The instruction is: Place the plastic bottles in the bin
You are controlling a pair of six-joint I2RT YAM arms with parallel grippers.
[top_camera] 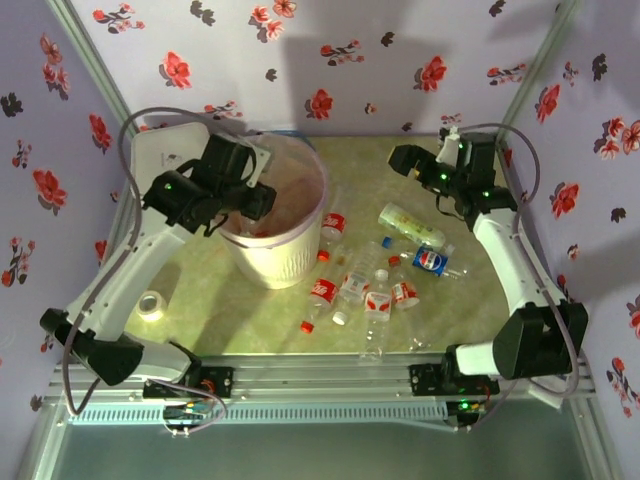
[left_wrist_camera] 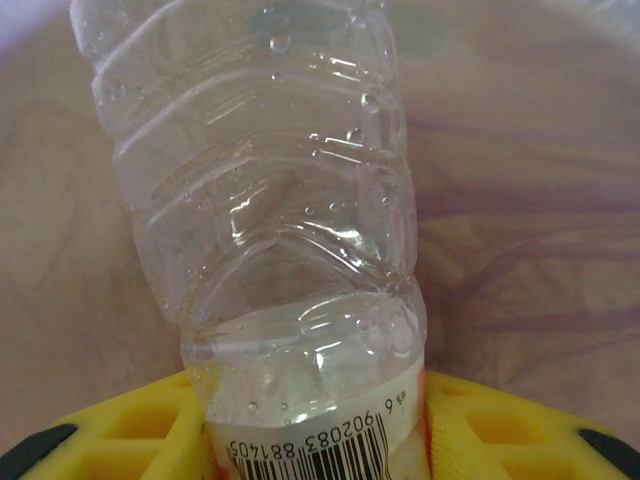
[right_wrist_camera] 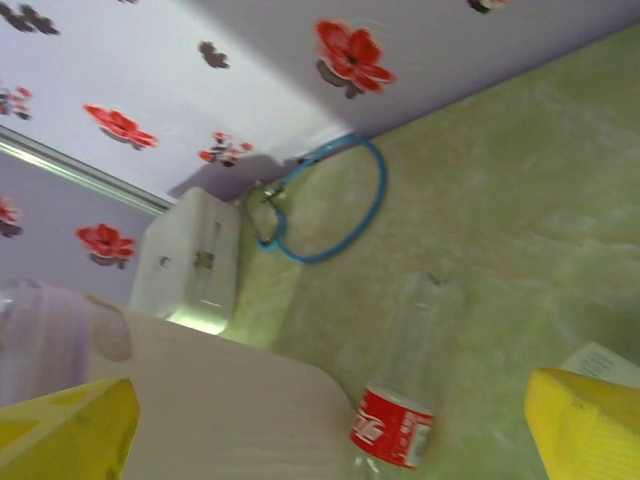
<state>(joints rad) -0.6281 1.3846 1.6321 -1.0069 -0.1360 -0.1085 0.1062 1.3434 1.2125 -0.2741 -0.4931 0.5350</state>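
Note:
I need to move my left gripper deeper down into the bin's pink-lined inside next and let go of the clear bottle (left_wrist_camera: 270,200) there, because that open space is below the gripper.
My left gripper (top_camera: 245,205) hangs over the bin (top_camera: 300,262), a cream bucket with a pink liner. In the left wrist view its yellow fingers (left_wrist_camera: 160,425) press both sides of a clear plastic bottle (left_wrist_camera: 270,200) with a barcode label, and the gripper (left_wrist_camera: 312,410) is shut on it above the bin's inside. My right gripper (top_camera: 405,160) is open at the far right, its fingers wide apart (right_wrist_camera: 330,430) with nothing between them. To its left lies a red-labelled bottle (right_wrist_camera: 395,425) beside the bin wall (right_wrist_camera: 220,400). Several more bottles lie right of the bin, among them a blue-labelled one (top_camera: 430,262) and a pale one (top_camera: 405,222).
A white box (right_wrist_camera: 190,255) and a blue ring (right_wrist_camera: 330,200) sit at the back wall behind the bin. A tape roll (top_camera: 151,305) lies at the left. Red (top_camera: 307,326) and white (top_camera: 340,319) caps near the front are on the bottles.

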